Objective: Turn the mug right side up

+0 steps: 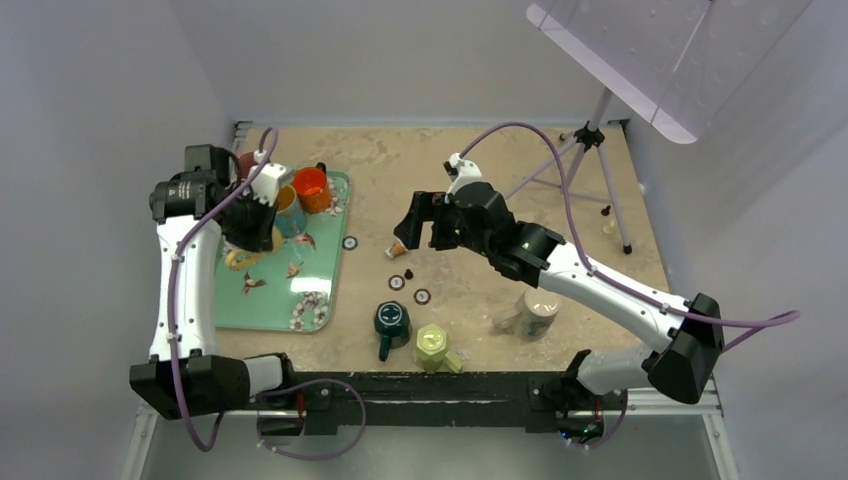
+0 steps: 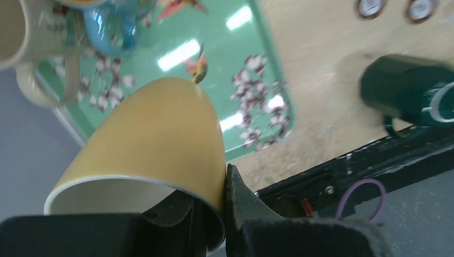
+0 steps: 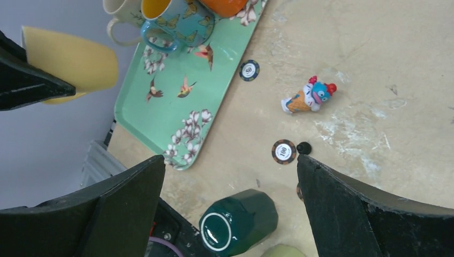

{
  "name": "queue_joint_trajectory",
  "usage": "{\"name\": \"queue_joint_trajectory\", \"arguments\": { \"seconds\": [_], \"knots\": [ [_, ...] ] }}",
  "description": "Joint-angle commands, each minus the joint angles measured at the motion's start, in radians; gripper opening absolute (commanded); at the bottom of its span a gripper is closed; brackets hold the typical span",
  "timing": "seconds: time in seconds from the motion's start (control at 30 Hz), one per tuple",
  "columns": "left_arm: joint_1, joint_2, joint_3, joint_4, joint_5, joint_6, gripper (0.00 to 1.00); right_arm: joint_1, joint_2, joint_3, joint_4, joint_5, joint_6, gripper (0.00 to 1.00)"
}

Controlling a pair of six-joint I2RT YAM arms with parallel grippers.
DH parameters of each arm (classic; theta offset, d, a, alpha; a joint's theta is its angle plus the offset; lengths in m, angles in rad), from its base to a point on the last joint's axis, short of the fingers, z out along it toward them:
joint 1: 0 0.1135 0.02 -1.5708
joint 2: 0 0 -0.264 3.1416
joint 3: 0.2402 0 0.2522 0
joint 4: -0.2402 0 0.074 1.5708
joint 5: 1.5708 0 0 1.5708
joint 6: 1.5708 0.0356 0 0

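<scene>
The spot beside the cream mug's handle, to the left in the top view, is clear. I need to move my left gripper down to the tray (image 2: 98,116) there next and release the yellow mug's rim.
My left gripper (image 1: 247,232) is shut on the wall of a yellow mug (image 2: 155,134), one finger inside the rim and one outside. It holds the mug tilted above the green floral tray (image 1: 268,300), with the white inside of the mug towards the wrist camera. The mug also shows in the right wrist view (image 3: 75,64). A dark green mug (image 1: 392,320) stands base up near the table's front edge and shows in the right wrist view (image 3: 241,222). My right gripper (image 1: 420,220) is open and empty above the table's middle (image 3: 230,160).
An orange mug (image 1: 311,188), a blue butterfly mug (image 3: 176,24) and a cream mug (image 2: 32,37) sit at the tray's far end. A lime mug (image 1: 433,345) and a white mug (image 1: 538,312) stand near the front. A small toy (image 3: 308,96), poker chips (image 3: 284,151) and a tripod (image 1: 600,170) are also on the table.
</scene>
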Motion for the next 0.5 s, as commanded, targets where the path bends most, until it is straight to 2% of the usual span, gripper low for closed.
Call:
{"name": "queue_joint_trajectory", "arguments": {
  "seconds": [0.0, 0.13, 0.37, 0.47],
  "knots": [
    [0.190, -0.018, -0.156, 0.087, -0.166, 0.227, 0.00, 0.004, -0.039, 0.020, -0.018, 0.075, -0.043, 0.98],
    [0.233, 0.016, -0.317, 0.292, -0.222, 0.239, 0.00, 0.005, -0.024, 0.047, -0.016, 0.055, -0.070, 0.98],
    [0.315, 0.213, -0.329, 0.482, -0.257, 0.201, 0.00, 0.015, -0.030, 0.047, -0.032, 0.046, -0.086, 0.98],
    [0.319, 0.274, -0.308, 0.506, -0.277, 0.207, 0.00, 0.022, -0.032, 0.028, -0.042, 0.046, -0.084, 0.98]
  ]
}}
